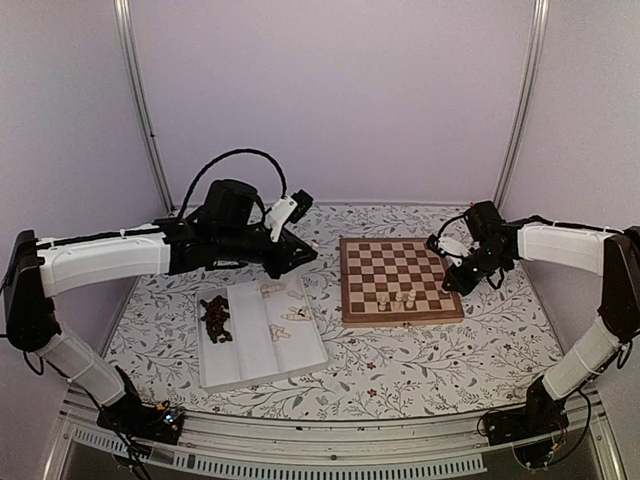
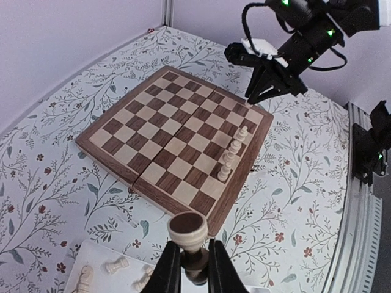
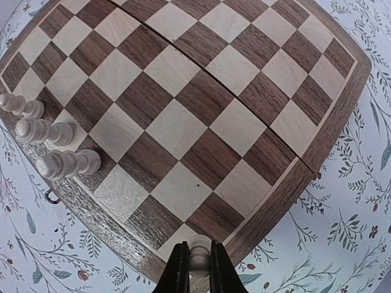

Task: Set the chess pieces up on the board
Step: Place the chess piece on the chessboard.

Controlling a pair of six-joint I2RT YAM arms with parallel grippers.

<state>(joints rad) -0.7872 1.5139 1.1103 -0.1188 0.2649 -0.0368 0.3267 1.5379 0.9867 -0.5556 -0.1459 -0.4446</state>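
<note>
My right gripper will next bring the small pale piece down onto the empty dark square by the board's side rim [image 1: 442,297] [image 3: 215,217] and let go, since that square is below the gripper.
The board [image 1: 400,262] lies right of centre, with three pale chess pieces [image 1: 396,298] standing in a row near its front edge. My left gripper [image 2: 194,249] is shut on a pale piece [image 2: 187,229] whose round, dark-bottomed base faces the wrist camera. It hangs above the cloth between the tray and the board's near corner. My right gripper [image 3: 198,247] is shut on a small pale piece [image 3: 197,251], held over a corner square by the board's [image 3: 183,122] rim. From above, that gripper [image 1: 452,272] is at the board's right edge.
A white three-compartment tray [image 1: 250,345] lies left of the board. It holds a heap of dark pieces [image 1: 215,318] on its left and several pale pieces [image 1: 287,315] on its right. A flowered cloth [image 1: 400,365] covers the table. Frame posts stand at the back corners.
</note>
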